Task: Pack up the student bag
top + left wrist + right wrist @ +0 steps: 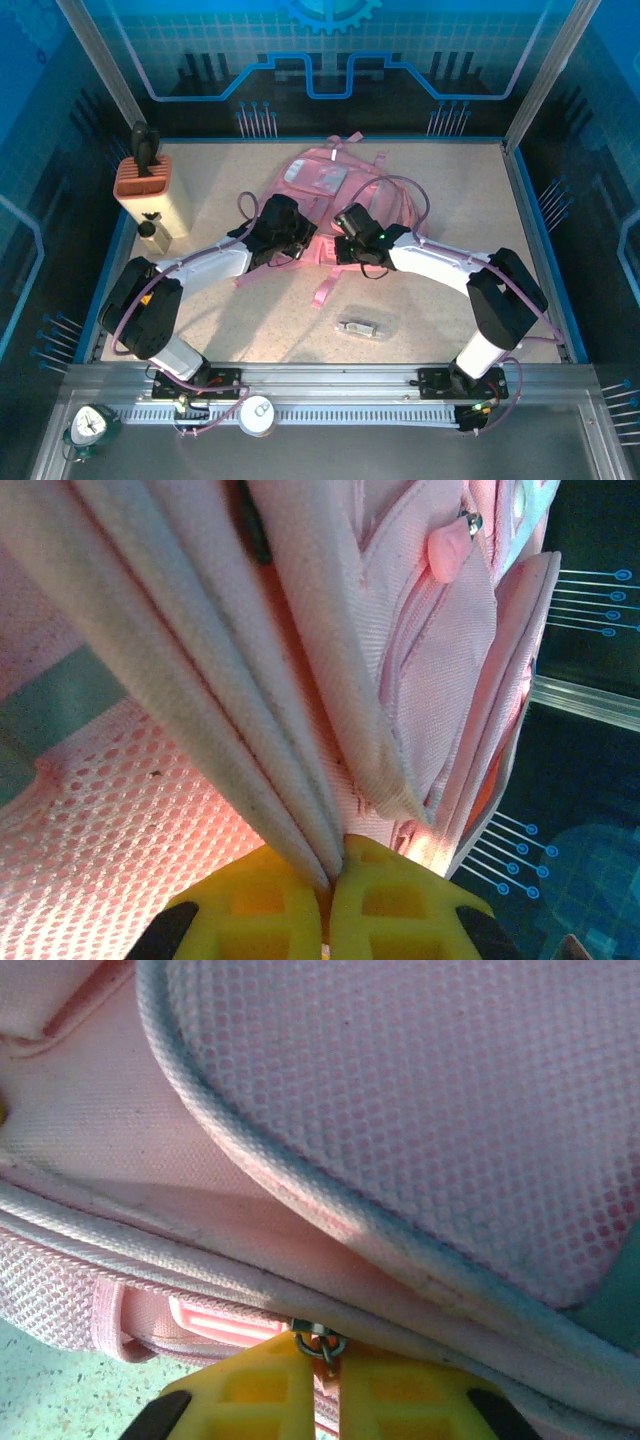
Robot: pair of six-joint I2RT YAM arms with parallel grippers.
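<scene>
I will next move my left gripper slightly outward and open its fingers to let go of the fold of pink fabric, because it is pinched between its yellow fingers.
The student bag, pink with pale mesh and white trim, lies at the middle back of the table. My left gripper is at its near left side. In the left wrist view the yellow fingers of the left gripper are shut on folds of the student bag's fabric. My right gripper is at the near edge of the bag. In the right wrist view the right gripper is shut on a zip pull with a metal ring, under the student bag's piped seam.
A small clear packet lies on the table in front of the bag, between the arms. An orange rack on a beige box and a small bottle stand at the back left. A raised blue rim bounds the table.
</scene>
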